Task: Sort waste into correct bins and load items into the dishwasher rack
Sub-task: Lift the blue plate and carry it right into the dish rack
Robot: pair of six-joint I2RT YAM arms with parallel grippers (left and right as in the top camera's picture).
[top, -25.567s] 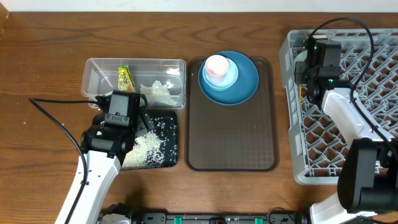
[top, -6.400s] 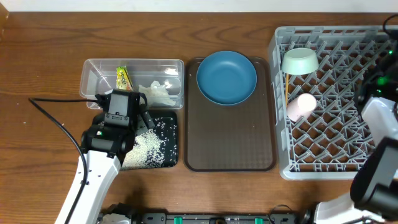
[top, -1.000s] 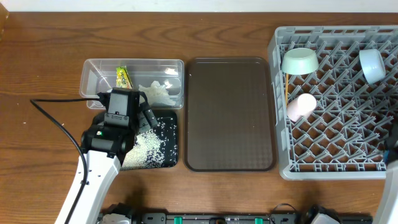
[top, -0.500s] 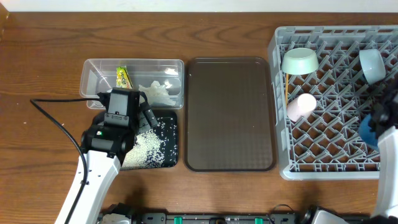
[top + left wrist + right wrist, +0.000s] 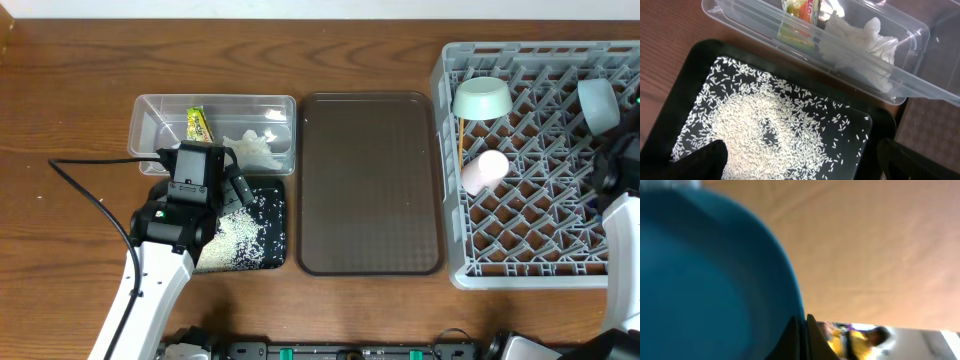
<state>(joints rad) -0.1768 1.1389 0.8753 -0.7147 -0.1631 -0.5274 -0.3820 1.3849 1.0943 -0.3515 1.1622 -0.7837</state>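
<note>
I will lower my right gripper next, left and slightly toward the top edge of the overhead view, to the free rack slots beside the pink cup and release the dark blue plate's rim.
My left gripper [image 5: 805,165] is open and empty, low over the loose rice [image 5: 765,130] on the black tray [image 5: 875,135]. The clear container [image 5: 150,125] behind it holds the yellow-green wrapper [image 5: 200,125] and the white tissue [image 5: 255,148]. My right gripper [image 5: 802,322] is shut on the rim of the dark blue plate [image 5: 705,280], held on edge. The right arm [image 5: 620,215] is over the right side of the grey rack [image 5: 530,250]; the plate is hidden in the overhead view. The rack holds the mint-green bowl [image 5: 482,98], pink cup [image 5: 483,170], light blue bowl [image 5: 598,103] and chopsticks [image 5: 461,150].
The brown serving tray [image 5: 370,180] lies bare between the bins and the rack. A black cable [image 5: 90,195] trails over the wooden table left of my left arm.
My right arm has come in from the right edge over the rack's right side, carrying the plate. The plate, glimpsed blue half a second ago, is now hidden overhead. The left arm has not moved.
</note>
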